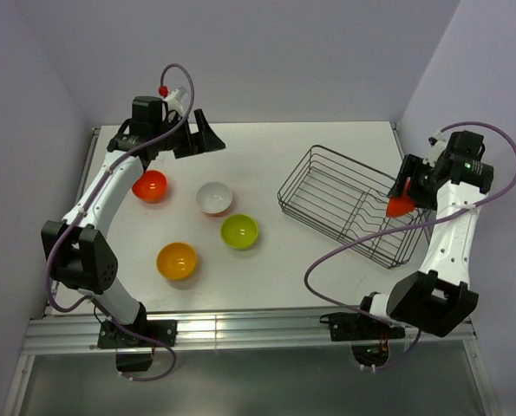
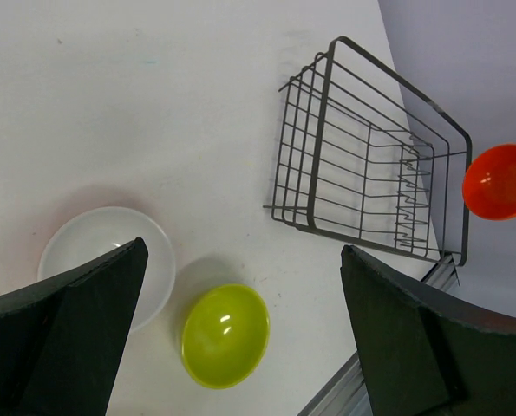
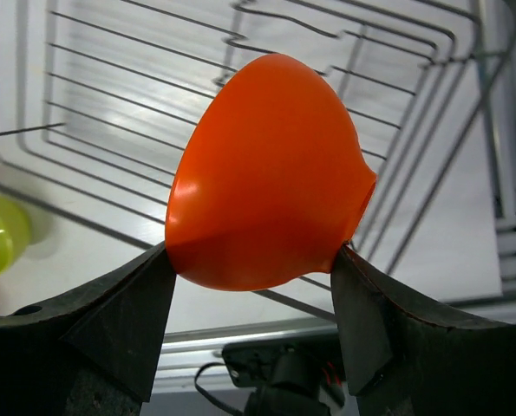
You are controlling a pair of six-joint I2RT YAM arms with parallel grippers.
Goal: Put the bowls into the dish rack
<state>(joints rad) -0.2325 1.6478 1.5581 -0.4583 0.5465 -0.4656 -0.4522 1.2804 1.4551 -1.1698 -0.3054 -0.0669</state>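
The rack's end by the purple wall (image 1: pixel 396 225) (image 3: pixel 377 108) is empty, so my right gripper will move down into it next. It will release the tilted bowl there, beside the divider wires.
My right gripper (image 3: pixel 251 277) is shut on a red-orange bowl (image 3: pixel 266 182), held tilted above the right end of the dark wire dish rack (image 1: pixel 349 204); from above, that bowl (image 1: pixel 400 206) hangs over the rack's divider prongs. On the table lie a second red-orange bowl (image 1: pixel 150 185), a white bowl (image 1: pixel 214 198), a lime green bowl (image 1: pixel 238 230) and a yellow-orange bowl (image 1: pixel 176 260). My left gripper (image 1: pixel 202 137) hovers open at the back of the table, with nothing between its fingers. In its wrist view the white bowl (image 2: pixel 110 260) and the green bowl (image 2: pixel 225 334) lie below.
The rack (image 2: pixel 362 165) sits at an angle on the right half of the white table (image 1: pixel 266 147). Purple walls close in the back and both sides. A metal rail (image 1: pixel 240 329) runs along the near edge by the arm bases.
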